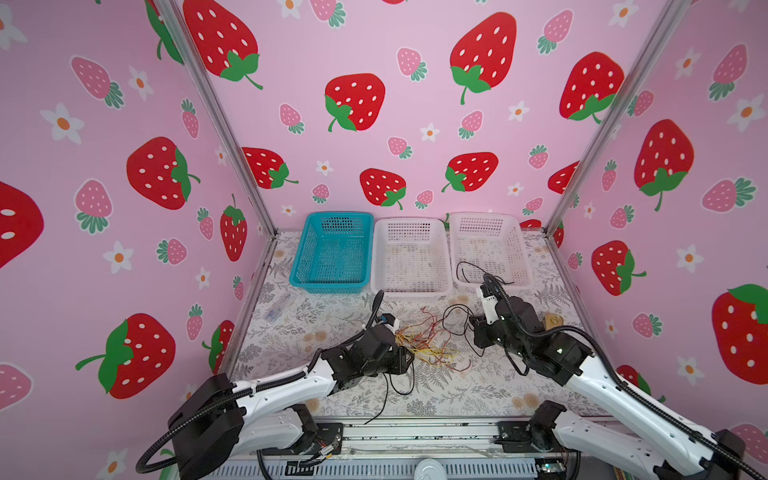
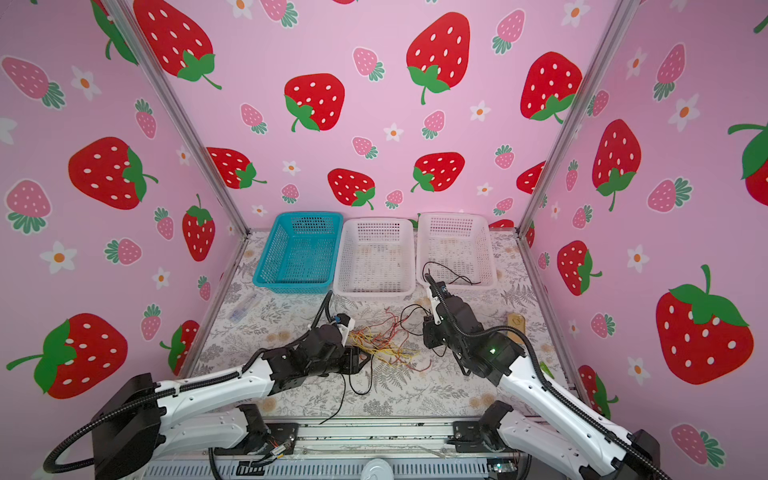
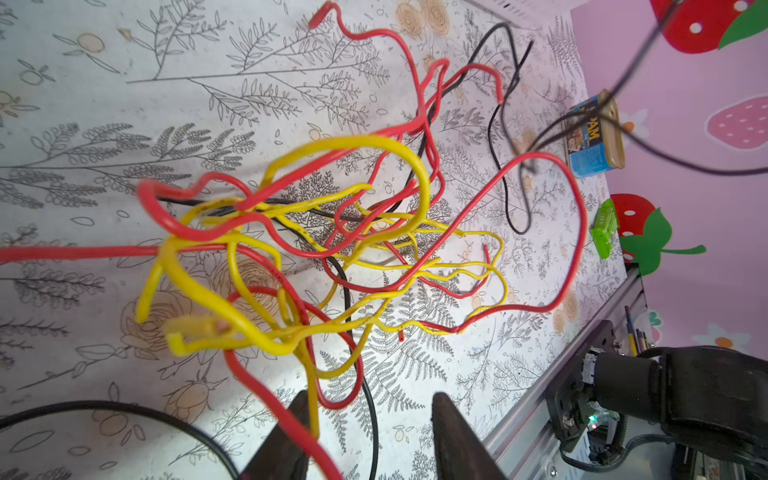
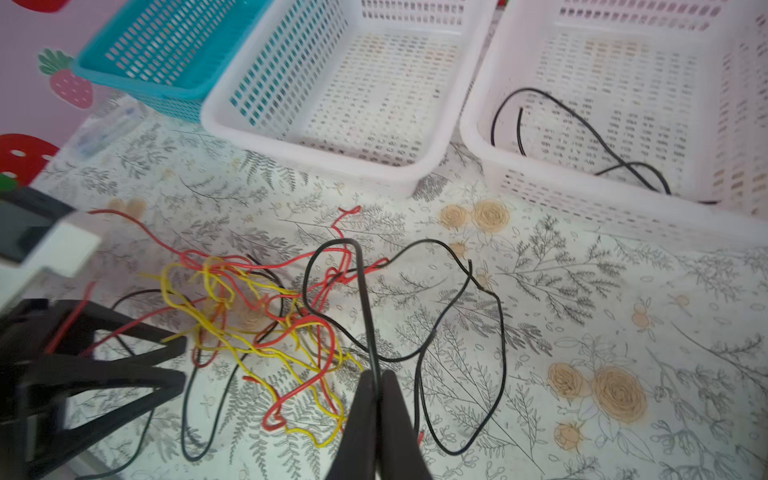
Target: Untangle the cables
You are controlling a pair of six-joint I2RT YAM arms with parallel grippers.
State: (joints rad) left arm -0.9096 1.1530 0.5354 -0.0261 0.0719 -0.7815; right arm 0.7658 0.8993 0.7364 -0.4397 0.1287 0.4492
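Observation:
My right gripper moves down and outward toward the tabletop beside the tangle next and releases the black cable, since its wide loops lie mostly clear there.
The cables [image 1: 424,345] lie as a red, yellow and black tangle [image 2: 382,345] mid-table between both arms. My left gripper [image 3: 372,395] is open at the tangle's near-left edge. Red and yellow strands [image 3: 316,249] drape over one finger, and a black strand runs through the gap. My right gripper [image 4: 378,374] is shut on a black cable [image 4: 361,291] that loops up out of the tangle [image 4: 257,316]. In a top view that gripper [image 1: 473,324] sits just right of the pile. Another black cable [image 4: 582,124] lies in the right white basket [image 1: 490,220].
A blue basket [image 1: 332,286] and a middle white basket [image 1: 411,291] stand along the back. A tin [image 3: 594,137] and a green item [image 3: 604,228] sit at the right wall. A clear plastic piece [image 1: 278,307] lies far left. The metal rail [image 1: 415,432] bounds the front.

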